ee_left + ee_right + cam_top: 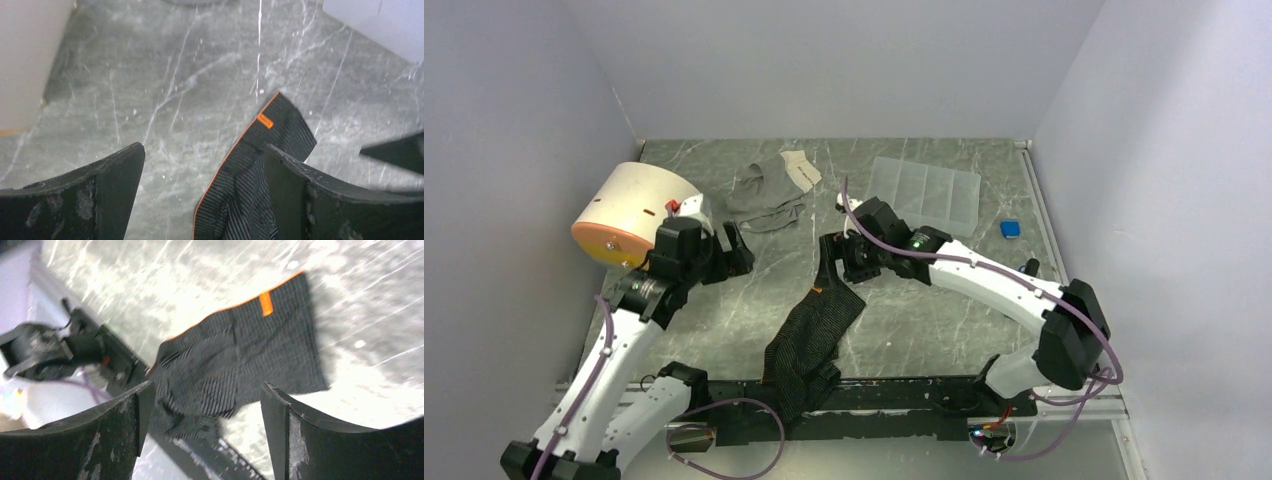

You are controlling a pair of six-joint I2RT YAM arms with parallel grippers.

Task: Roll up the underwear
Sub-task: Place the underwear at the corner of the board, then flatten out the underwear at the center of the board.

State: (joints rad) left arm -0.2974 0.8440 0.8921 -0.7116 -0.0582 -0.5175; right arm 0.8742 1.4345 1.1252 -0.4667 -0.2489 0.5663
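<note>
My right gripper is open above the waistband corner beside the orange tag, and the underwear's other end hangs over the table's front edge, so I will bring my gripper down onto that corner next.
The black striped underwear with orange trim lies crumpled on the marble table. Its waistband end lies near the middle and its other end hangs over the front edge. My left gripper is open and empty, hovering left of the waistband. In the left wrist view the underwear lies by the right finger. My right gripper is open and empty just above the waistband end. The right wrist view shows the underwear below, with its orange tag.
A grey piece of underwear lies at the back. A clear compartment tray sits at the back right, with a small blue object near the right wall. A cream and orange cylinder lies at the left.
</note>
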